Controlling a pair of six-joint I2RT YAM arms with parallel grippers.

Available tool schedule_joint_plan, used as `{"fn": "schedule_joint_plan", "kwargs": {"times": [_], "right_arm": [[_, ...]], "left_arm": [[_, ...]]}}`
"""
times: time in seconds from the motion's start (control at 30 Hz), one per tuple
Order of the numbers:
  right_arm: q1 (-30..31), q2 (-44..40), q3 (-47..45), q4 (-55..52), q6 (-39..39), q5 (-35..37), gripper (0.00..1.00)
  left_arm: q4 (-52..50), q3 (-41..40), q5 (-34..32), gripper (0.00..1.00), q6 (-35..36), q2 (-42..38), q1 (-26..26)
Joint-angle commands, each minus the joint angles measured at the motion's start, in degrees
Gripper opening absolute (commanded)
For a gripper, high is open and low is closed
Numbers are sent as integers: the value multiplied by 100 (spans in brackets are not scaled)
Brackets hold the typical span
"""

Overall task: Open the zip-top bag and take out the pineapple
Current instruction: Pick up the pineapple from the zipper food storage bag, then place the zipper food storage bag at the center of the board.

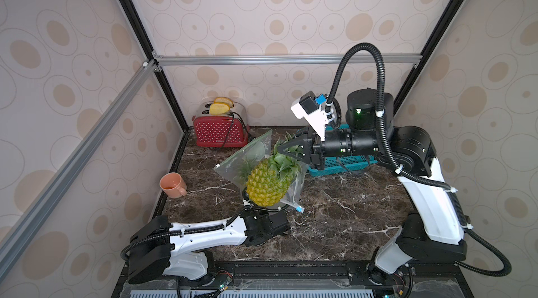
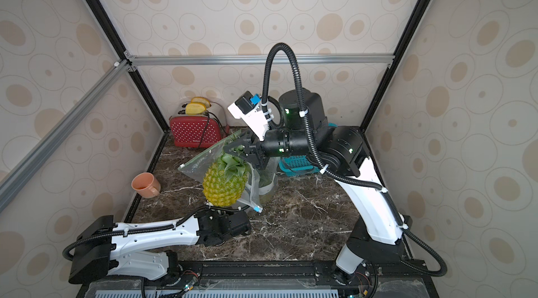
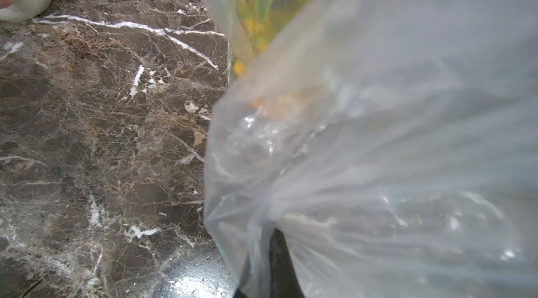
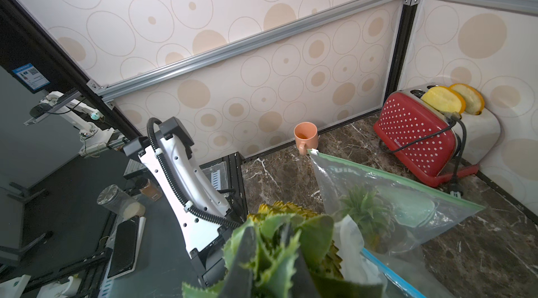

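My left gripper has bare marble beside it toward the orange mug's side, so next it will draw the bunched fold there, clear of the hanging pineapple, and release it.
The pineapple (image 1: 266,184) (image 2: 224,184) hangs tilted above the marble table, yellow body bare toward the camera. My right gripper (image 1: 283,149) (image 4: 270,241) is shut on its green crown (image 4: 279,255). A clear zip-top bag (image 1: 250,151) (image 2: 201,162) with a green zip strip stands on the table behind and beside the fruit, with another pineapple in it. Its blue slider (image 1: 299,209) dangles low. My left gripper (image 3: 270,232) is shut on a bunched fold of the bag (image 3: 378,151), low by the table. In both top views the fruit hides its tips. Whether the fruit's base is still inside the bag I cannot tell.
A red dotted toaster (image 1: 219,132) with bread slices stands at the back left corner. An orange mug (image 1: 172,184) sits by the left wall. A teal basket (image 1: 346,162) lies under my right arm. Panel walls close three sides.
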Motion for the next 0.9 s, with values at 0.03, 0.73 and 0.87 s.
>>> {"fn": "schedule_joint_plan", "kwargs": {"times": [0.03, 0.73, 0.87], "right_arm": [[-7, -168, 212, 1153, -178, -50, 0], [-799, -543, 599, 145, -1199, 2837, 0], [-1267, -516, 417, -252, -1492, 3618, 0]], "left_arm": [[-185, -80, 85, 0, 93, -119, -4], [-1364, -156, 77, 0, -350, -1070, -20], [-1733, 136, -82, 0, -292, -1372, -22]]}}
